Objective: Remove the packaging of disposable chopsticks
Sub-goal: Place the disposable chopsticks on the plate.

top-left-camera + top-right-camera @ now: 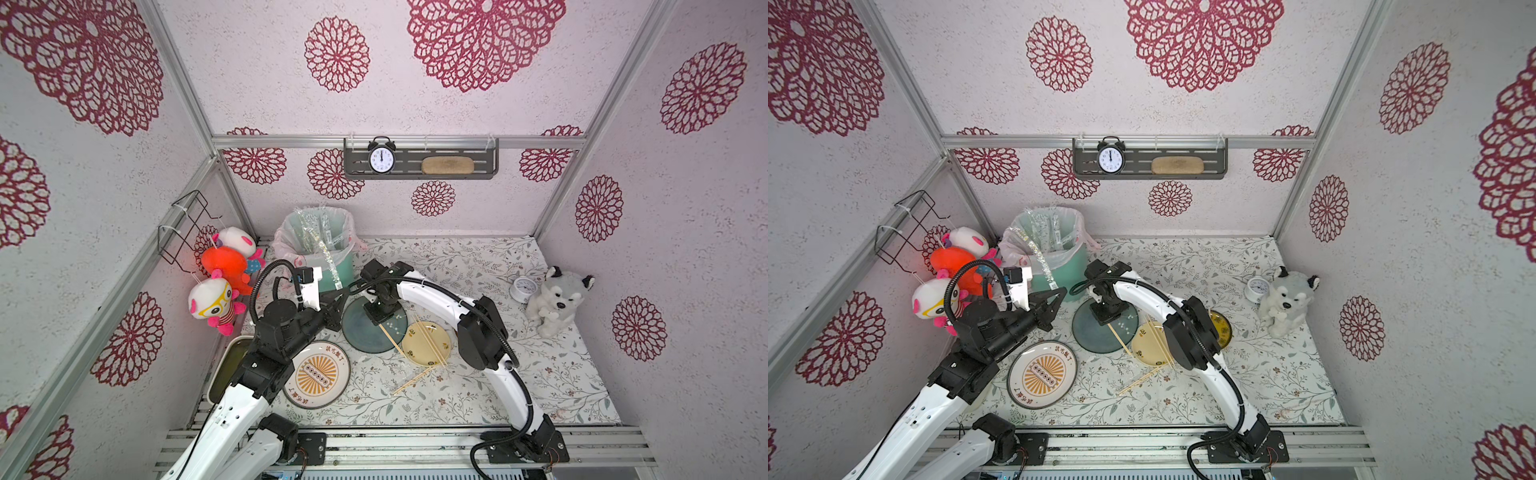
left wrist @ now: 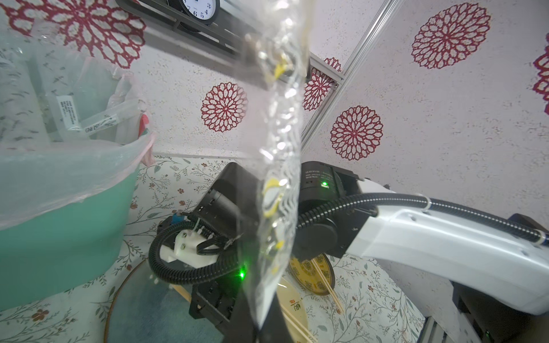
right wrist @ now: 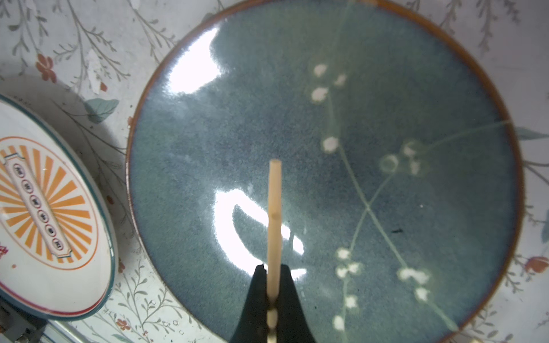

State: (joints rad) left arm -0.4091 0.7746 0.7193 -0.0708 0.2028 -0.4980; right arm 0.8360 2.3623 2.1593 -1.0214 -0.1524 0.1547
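Observation:
I will next lower the bare chopsticks with my right gripper onto the empty middle of the dark blue plate (image 1: 361, 340) (image 3: 311, 177) and let them go, because that spot is below the gripper.
My left gripper (image 1: 340, 291) is shut on the lower end of a clear crinkly packaging sleeve (image 1: 322, 253). The sleeve slants up toward the rim of the green bin (image 1: 347, 266). In the left wrist view the sleeve (image 2: 282, 142) rises from the gripper (image 2: 261, 329). My right gripper (image 1: 381, 322) hangs over the dark blue plate (image 1: 361, 340), shut on bare disposable chopsticks (image 3: 274, 208) that stick out past its fingertips (image 3: 258, 285). More chopsticks lie across the yellow plate (image 1: 428, 343) and on the table (image 1: 411, 381). Empty sleeves (image 1: 328, 232) sit in the bin.
A white and orange plate (image 1: 316, 374) lies by the left arm. A darker yellow plate (image 1: 1225, 328) sits behind the right arm. At the right are a husky plush (image 1: 557, 299) and a small clock (image 1: 521, 289). Plush toys (image 1: 224, 270) hang at the left wall.

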